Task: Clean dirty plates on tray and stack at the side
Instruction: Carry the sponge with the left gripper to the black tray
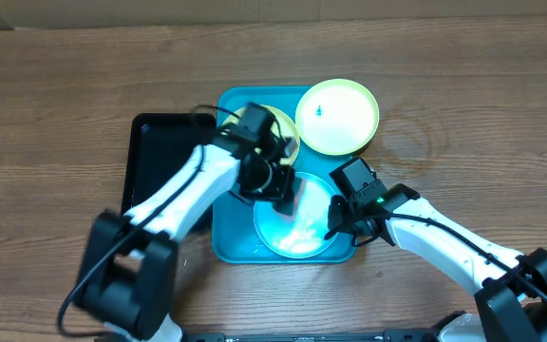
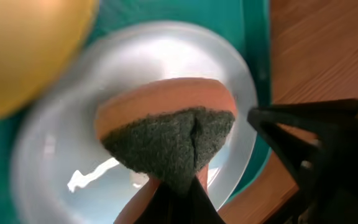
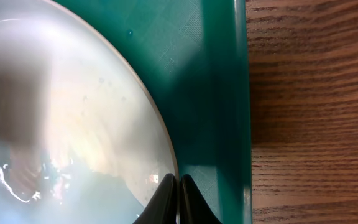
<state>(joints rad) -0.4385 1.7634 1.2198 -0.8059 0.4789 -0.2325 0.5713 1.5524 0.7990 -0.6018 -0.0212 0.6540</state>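
I need to wipe the plate next, then lift my left gripper across, lower it into the black tray [image 1: 155, 169] open beside the turquoise one and release the sponge.
A light blue plate [image 1: 297, 233] lies in the near right part of the turquoise tray [image 1: 226, 242]. My left gripper [image 1: 283, 195] is shut on an orange sponge [image 2: 166, 124], its dark scouring side held over that plate [image 2: 61, 168]. My right gripper [image 3: 178, 186] is shut on the plate's right rim [image 3: 160, 134], next to the tray wall [image 3: 219, 93]. A yellow-green plate [image 1: 337, 116] rests at the tray's far right corner, with a dark speck on it. Another yellowish plate [image 1: 251, 119] lies at the tray's far left, mostly hidden under my left arm.
A black rectangular tray [image 1: 150, 161] sits just left of the turquoise one. Wooden table [image 1: 463, 142] surrounds both. The right arm's black gripper body [image 2: 316, 155] shows close to the sponge in the left wrist view.
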